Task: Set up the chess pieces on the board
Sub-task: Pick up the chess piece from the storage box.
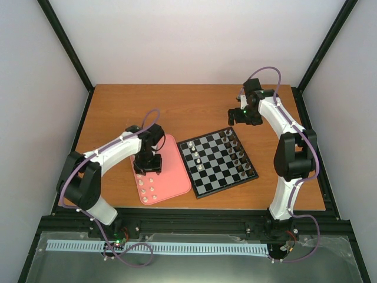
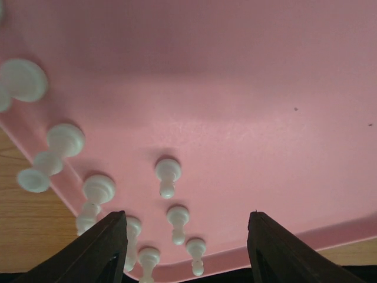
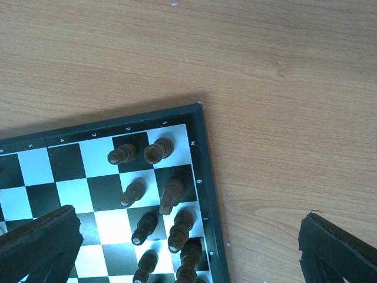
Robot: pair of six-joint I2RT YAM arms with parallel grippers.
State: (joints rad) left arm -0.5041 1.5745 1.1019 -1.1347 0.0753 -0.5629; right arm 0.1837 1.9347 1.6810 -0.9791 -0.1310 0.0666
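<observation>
Bare tray lies on both sides of the outermost small pawn and leaves room for the fingers. My left gripper will next lower and draw back onto it.
Several cream-white chess pieces stand on the pink tray left of the board. A few more white pieces stand on the board's left squares. My left gripper hangs over the tray, open. In the left wrist view several pawns stand below the gap of the left gripper, and neither finger touches them. My right gripper hovers open beyond the board's far right corner. In the right wrist view the gripper holds nothing.
Dark brown pieces fill the two right-hand rows of the board. Larger white pieces line the tray's left edge. Bare wooden table lies behind the tray and board. Black frame posts ring the table.
</observation>
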